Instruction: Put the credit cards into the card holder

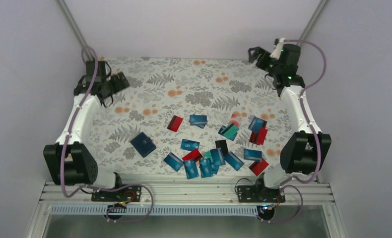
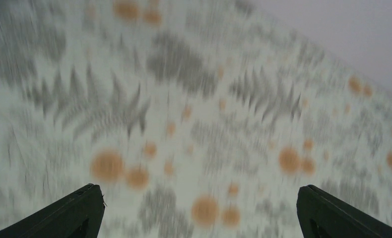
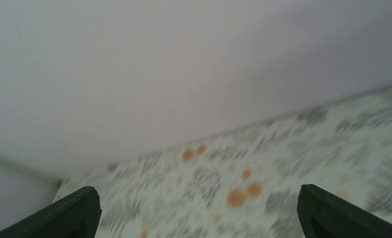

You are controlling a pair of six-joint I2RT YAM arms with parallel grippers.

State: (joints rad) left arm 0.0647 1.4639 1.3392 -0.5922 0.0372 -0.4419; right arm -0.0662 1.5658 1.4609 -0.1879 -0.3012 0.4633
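Note:
My left gripper lowers back onto the holder's clear edge (image 1: 136, 148) facing away from the cards next, since the card holder lies below and back from the gripper.
Several credit cards (image 1: 207, 157), blue, teal and red with one black, lie scattered over the near right half of the patterned cloth (image 1: 184, 94). The dark navy card holder (image 1: 143, 144) lies flat, left of the cards. My left gripper (image 1: 115, 85) hovers at the far left, open and holding nothing; its wrist view shows only blurred cloth between its fingertips (image 2: 80, 210). At the far right corner, raised, my right gripper (image 1: 256, 54) is also open and holds nothing; its fingertips (image 3: 328, 210) frame cloth and wall.
Grey walls close in the table at the back and both sides. The arm bases (image 1: 109, 191) sit on a metal rail at the near edge. Both wrist views are motion-blurred.

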